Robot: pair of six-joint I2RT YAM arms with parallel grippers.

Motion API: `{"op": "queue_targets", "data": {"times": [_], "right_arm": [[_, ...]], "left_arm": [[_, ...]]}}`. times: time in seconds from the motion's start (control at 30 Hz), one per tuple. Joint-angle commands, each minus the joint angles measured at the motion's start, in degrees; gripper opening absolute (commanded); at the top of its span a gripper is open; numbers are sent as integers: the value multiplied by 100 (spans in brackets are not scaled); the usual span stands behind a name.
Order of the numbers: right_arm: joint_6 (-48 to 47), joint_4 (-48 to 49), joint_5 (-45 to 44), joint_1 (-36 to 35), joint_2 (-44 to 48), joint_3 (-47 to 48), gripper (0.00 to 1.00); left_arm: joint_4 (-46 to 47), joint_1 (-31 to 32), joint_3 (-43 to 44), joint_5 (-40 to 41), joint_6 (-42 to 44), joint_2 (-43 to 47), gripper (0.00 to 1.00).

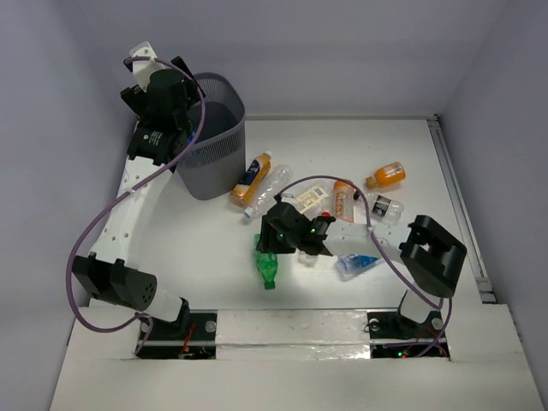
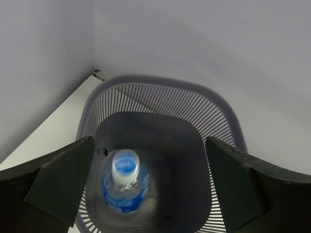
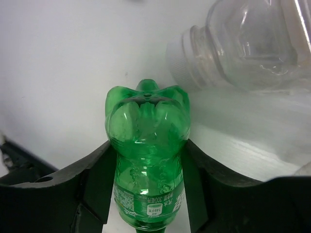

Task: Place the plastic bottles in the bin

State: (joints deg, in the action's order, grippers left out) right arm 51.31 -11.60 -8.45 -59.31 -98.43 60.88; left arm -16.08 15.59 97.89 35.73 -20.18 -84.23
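My right gripper holds the green bottle [image 1: 268,269] and will next go up and carry it outward over the bin's opening [image 1: 219,110] to release it, because the bin's rim is higher than the bottle.
The dark grey mesh bin [image 1: 216,141] stands at the far left. My left gripper [image 1: 175,92] hangs over its rim, open and empty [image 2: 149,155]. In the left wrist view a clear bottle with a blue label [image 2: 124,187] shows blurred inside the bin [image 2: 160,99]. My right gripper [image 1: 274,246] is shut on the green bottle [image 1: 268,269] low over the table; its fingers [image 3: 99,179] clamp the bottle's body [image 3: 147,145]. Several other bottles lie mid-table: an orange one with a blue label [image 1: 252,178], a clear one [image 1: 276,181], an orange one [image 1: 385,175].
More bottles lie around the right arm: a white-labelled one [image 1: 312,200], an orange-and-white one [image 1: 344,201], a dark-labelled clear one [image 1: 385,207], a blue-labelled one [image 1: 356,265]. A clear bottle's neck [image 3: 194,58] lies just beyond the green one. Walls close in on the left, back and right.
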Motion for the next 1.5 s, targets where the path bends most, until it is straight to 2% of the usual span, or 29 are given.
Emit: {"op": "queue_targets", "data": {"times": [0.0,0.2,0.33,0.47,0.6,0.7,0.73,0.8,0.83,0.87,0.9,0.97,1.0,1.1,1.17,1.3,1.33,1.4,1.43,1.47], "right_arm": [[-95,280,80,-37,710,-102,44],[-191,106,89,-37,1607,-42,44],[-498,-255,-86,-37,1915,695,44],[-990,-642,-228,129,1732,2065,45],[-1307,-862,-131,463,1056,4047,45],[-1360,-1055,-87,639,195,5219,46],[-1343,-1108,-113,744,-294,6032,46],[-1186,-1222,-34,885,-876,6968,46],[-967,-1257,-34,1016,-1184,7912,46],[-817,-1231,1,1079,-1796,8365,45],[-467,-1048,27,1132,-2098,8770,47],[-140,-671,-129,1184,-2730,9378,61],[9,-434,-148,1185,-2847,9407,77],[415,96,0,1185,-3146,9529,100],[363,43,-16,1185,-3147,9583,100],[380,52,27,1308,-2779,9092,100],[241,-26,27,1308,-2604,9047,100],[3,-123,-43,1308,-2322,8854,98],[-207,-89,-69,1308,-1886,8340,95],[-331,-28,-95,1308,-1620,7995,87]], "left_arm": [[281,-39,-15,-293,67,424,98],[-194,-39,64,-837,-64,749,98],[-527,-39,-401,-1444,-372,1441,95],[-703,-39,-1427,-1885,-609,2146,95],[-985,-39,-2009,-1981,-741,2805,94],[-1204,-39,-2440,-2157,-917,3245,93],[-1266,-39,-2563,-2227,-1004,3463,92],[-1328,-39,-2871,-2298,-1092,3667,91],[-1398,-39,-2967,-2324,-1128,3833,89],[-1407,-39,-3151,-2385,-1198,3904,88],[-1398,-39,-3249,-2560,-1233,4009,87],[-1398,-39,-3511,-2798,-1294,4046,87],[-1372,-39,-3583,-2947,-1312,4046,87],[-1346,-39,-3750,-3177,-1330,4081,87],[-1328,-39,-3751,-3194,-1286,4160,87],[-1293,-39,-3838,-3457,-1190,4195,83],[-1162,-39,-3891,-3711,-1103,4230,77],[-986,101,-4040,-3967,-988,4265,70],[-829,180,-4093,-4064,-926,4257,62],[-749,276,-4137,-4091,-891,4239,56]]}}
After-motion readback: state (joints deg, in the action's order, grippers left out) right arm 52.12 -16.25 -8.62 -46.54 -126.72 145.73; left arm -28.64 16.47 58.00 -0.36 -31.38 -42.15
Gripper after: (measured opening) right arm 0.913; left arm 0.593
